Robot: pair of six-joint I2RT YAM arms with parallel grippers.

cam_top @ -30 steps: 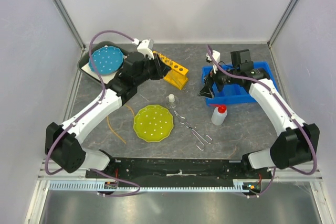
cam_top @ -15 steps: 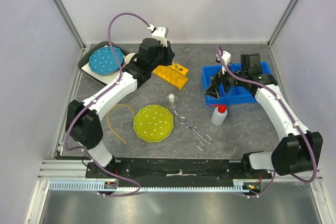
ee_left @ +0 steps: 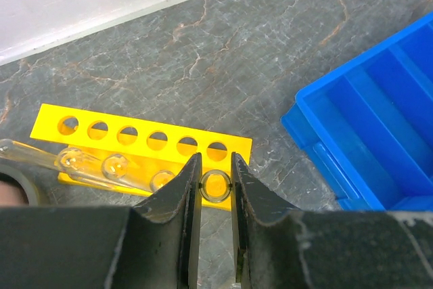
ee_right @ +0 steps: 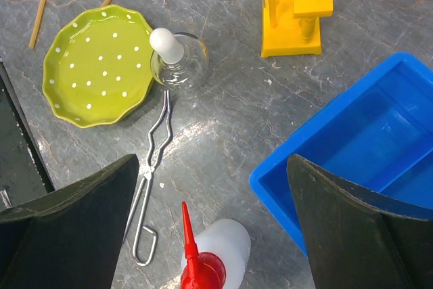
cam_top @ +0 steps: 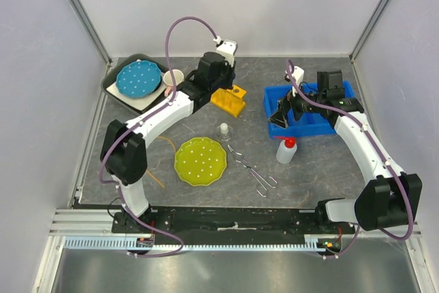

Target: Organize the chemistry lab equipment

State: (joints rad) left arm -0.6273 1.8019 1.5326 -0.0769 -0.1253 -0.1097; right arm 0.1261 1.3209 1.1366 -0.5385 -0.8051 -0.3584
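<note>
The robot's left gripper needs to go down next onto the rack's free front-row end by the blue bin and let go of the tube, because the other tubes lean farther along that row.
The yellow test-tube rack stands at the back middle of the table. My left gripper hangs right above it, shut on a thin clear tube, seen end-on over the rack's right end. Other clear tubes lean in its front row. My right gripper is open and empty above the blue bin's left edge, and the white red-capped squeeze bottle shows between its fingers. The white-capped flask and metal tongs lie mid-table, and both show in the right wrist view: flask, tongs.
A blue bin sits at the right, under my right arm. A yellow-green dotted plate lies front centre. A blue plate on a tray and a pink mug are back left. A yellow rubber hose curves beside the plate.
My left gripper has moved a little to the back and right above the rack. My right gripper has shifted slightly right near the bin's left edge.
</note>
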